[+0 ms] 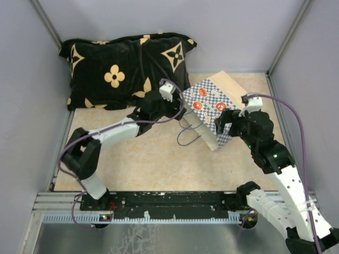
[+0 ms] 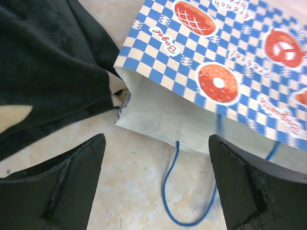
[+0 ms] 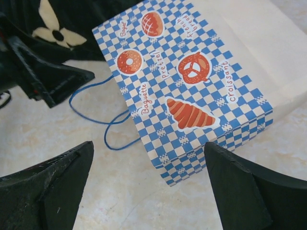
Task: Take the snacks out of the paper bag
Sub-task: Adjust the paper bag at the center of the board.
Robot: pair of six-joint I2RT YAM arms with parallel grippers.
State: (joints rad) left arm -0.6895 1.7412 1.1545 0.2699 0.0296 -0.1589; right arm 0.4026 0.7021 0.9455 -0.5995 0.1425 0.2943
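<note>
The blue cord handle (image 1: 181,125) (image 3: 73,101) hangs loose from the bag's opening. My right gripper needs to move across the bag to the left in the top view next and pinch it.
The paper bag (image 1: 212,106), blue-and-white checkered with orange bakery pictures, lies on its side on the table. Its mouth with the cream inside (image 2: 163,122) faces my left gripper (image 2: 156,143), which stands open just short of it, over the blue cord handle (image 2: 177,191). Over the bag's near side (image 3: 216,139) my right gripper (image 3: 148,148) is open, with nothing between its fingers. In the top view the left gripper (image 1: 179,106) and right gripper (image 1: 228,121) flank the bag. No snacks show in any view.
A black cushion with tan flowers (image 1: 122,69) lies at the back left, touching the bag's mouth corner (image 2: 120,96). The blue handles (image 1: 188,135) trail loose over the beige tabletop (image 1: 153,159). Grey walls close in three sides.
</note>
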